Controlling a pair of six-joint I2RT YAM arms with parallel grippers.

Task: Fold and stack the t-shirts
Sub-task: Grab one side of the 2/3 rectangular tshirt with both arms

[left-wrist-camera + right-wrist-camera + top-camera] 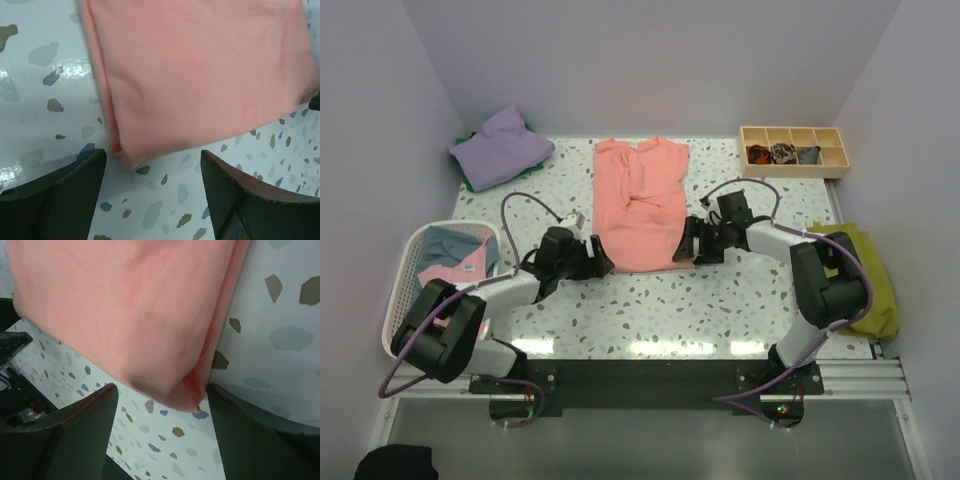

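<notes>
I need to close my left gripper around the salmon-pink t-shirt's near corner (pixel 130 158) next with barely a shift, since that corner already lies between its open fingers.
A large salmon-pink t-shirt (pixel 638 205) lies flat mid-table, folded into a long strip with its collar at the far end. My left gripper (pixel 601 259) rests low at the strip's near left corner. In the left wrist view that gripper (pixel 152 175) is open, and the shirt's corner (pixel 122 150) lies just ahead of the gap, touching neither finger. At the near right corner sits my right gripper (pixel 687 243). The right wrist view shows it (pixel 162 410) open too, with the shirt's corner (pixel 185 392) hanging between its fingers, unclamped.
A lavender t-shirt (pixel 503 147) lies on a green one (pixel 466 181) at the back left. A white basket (pixel 402 262) at the left holds light blue (pixel 455 243) and pink (pixel 455 270) shirts. A wooden compartment tray (pixel 792 150) stands back right. An olive cloth (pixel 872 275) lies by the right edge.
</notes>
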